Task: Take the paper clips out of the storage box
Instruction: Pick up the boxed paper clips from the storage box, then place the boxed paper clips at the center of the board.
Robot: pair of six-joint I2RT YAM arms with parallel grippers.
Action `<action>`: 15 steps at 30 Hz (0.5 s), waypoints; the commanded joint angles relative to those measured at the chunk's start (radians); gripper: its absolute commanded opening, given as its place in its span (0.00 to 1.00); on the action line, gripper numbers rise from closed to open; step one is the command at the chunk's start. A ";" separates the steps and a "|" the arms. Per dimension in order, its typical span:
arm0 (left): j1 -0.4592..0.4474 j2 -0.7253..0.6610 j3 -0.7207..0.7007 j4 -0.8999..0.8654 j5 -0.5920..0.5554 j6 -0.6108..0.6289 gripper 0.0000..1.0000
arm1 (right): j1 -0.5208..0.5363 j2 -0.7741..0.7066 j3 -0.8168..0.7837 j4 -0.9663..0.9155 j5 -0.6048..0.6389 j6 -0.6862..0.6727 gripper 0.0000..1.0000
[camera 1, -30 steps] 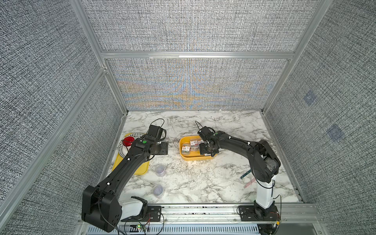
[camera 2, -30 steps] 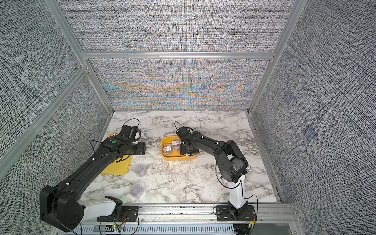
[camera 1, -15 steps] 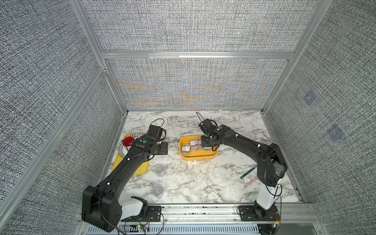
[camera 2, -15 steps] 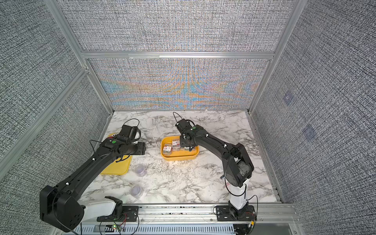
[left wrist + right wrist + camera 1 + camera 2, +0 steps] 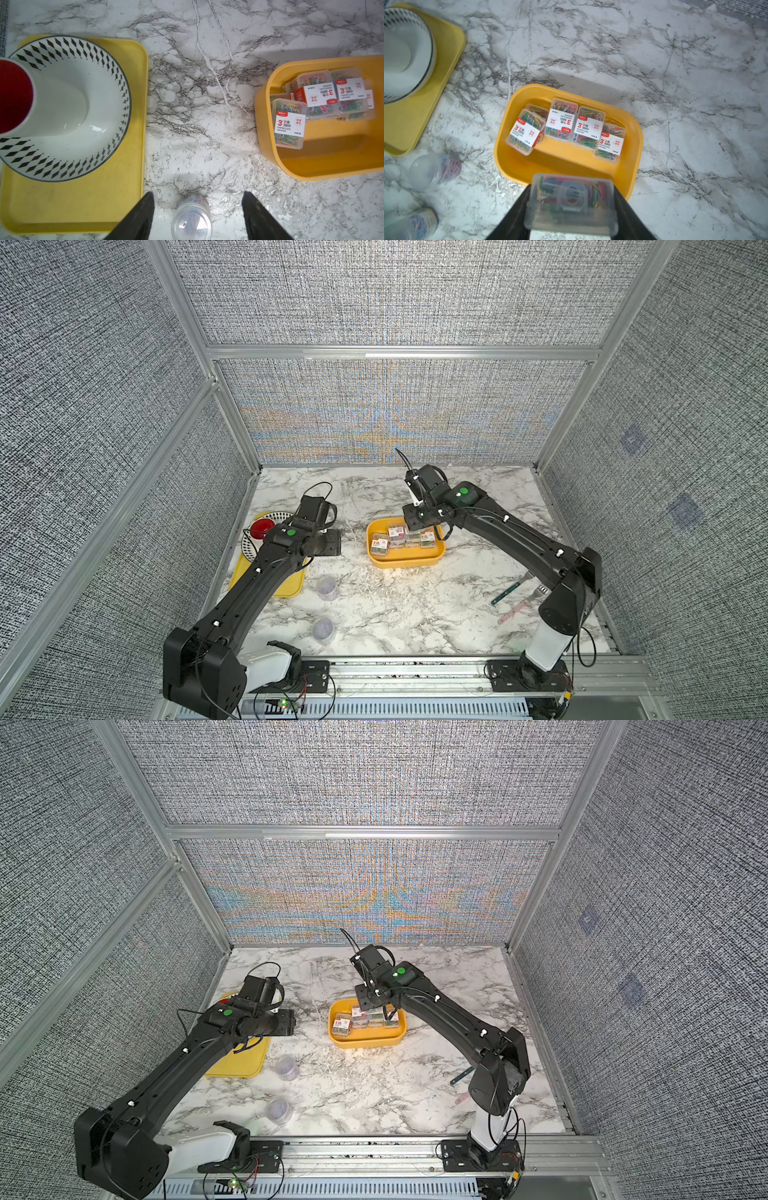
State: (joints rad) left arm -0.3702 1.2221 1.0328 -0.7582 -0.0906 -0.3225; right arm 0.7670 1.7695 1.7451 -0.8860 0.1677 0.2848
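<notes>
The tabletop beside the tubs is bare, so my right gripper will next move back past the near side of the box and down to let go of the case there.
The storage box [image 5: 405,563] [image 5: 517,166], a deep yellow bin, stands mid-table with several clear labelled cases of paper clips [image 5: 397,537] [image 5: 564,124] along its far side. My right gripper [image 5: 572,199] [image 5: 419,524] is shut on one more case [image 5: 571,195], held above the box's near wall. My left gripper [image 5: 197,197] [image 5: 332,541] hangs open and empty, left of the box. A round clear tub of clips [image 5: 192,220] [image 5: 327,588] stands on the table below it. A second tub [image 5: 323,630] sits nearer the front.
A flat yellow tray [image 5: 286,585] [image 5: 72,203] at the left carries a diamond-patterned bowl [image 5: 68,108] with a red-lined cup [image 5: 262,527] in it. A green-handled piece of cutlery and a pink-handled fork [image 5: 517,610] lie at the right, close to the right arm's base.
My right gripper closed on a case inside the box and rose with it, the arm stretching out. The left arm stayed still.
</notes>
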 commanded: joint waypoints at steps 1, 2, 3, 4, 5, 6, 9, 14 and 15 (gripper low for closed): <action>0.004 -0.029 -0.008 0.023 -0.052 -0.010 0.70 | 0.049 0.020 0.023 -0.090 -0.059 -0.131 0.45; 0.005 -0.037 -0.010 0.022 -0.071 -0.014 0.70 | 0.072 0.032 0.025 -0.109 -0.072 -0.160 0.45; 0.007 -0.046 -0.011 0.020 -0.087 -0.017 0.70 | 0.097 0.044 0.025 -0.128 -0.077 -0.189 0.46; 0.008 -0.057 -0.015 0.022 -0.099 -0.021 0.70 | 0.122 0.056 0.022 -0.138 -0.073 -0.207 0.45; 0.011 -0.071 -0.018 0.025 -0.114 -0.025 0.70 | 0.149 0.068 0.021 -0.147 -0.073 -0.227 0.46; 0.013 -0.087 -0.023 0.029 -0.129 -0.029 0.71 | 0.173 0.079 0.019 -0.148 -0.075 -0.241 0.46; 0.021 -0.138 -0.040 0.041 -0.182 -0.047 0.71 | 0.232 0.099 0.031 -0.134 -0.097 -0.274 0.45; 0.035 -0.229 -0.075 0.065 -0.267 -0.074 0.71 | 0.299 0.155 0.080 -0.112 -0.148 -0.315 0.46; 0.038 -0.249 -0.081 0.072 -0.281 -0.078 0.71 | 0.312 0.178 0.092 -0.118 -0.151 -0.326 0.46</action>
State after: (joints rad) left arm -0.3386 1.0107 0.9638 -0.7238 -0.2924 -0.3752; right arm 1.0542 1.9137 1.8156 -1.0031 0.0582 0.0101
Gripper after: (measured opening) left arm 0.709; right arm 0.540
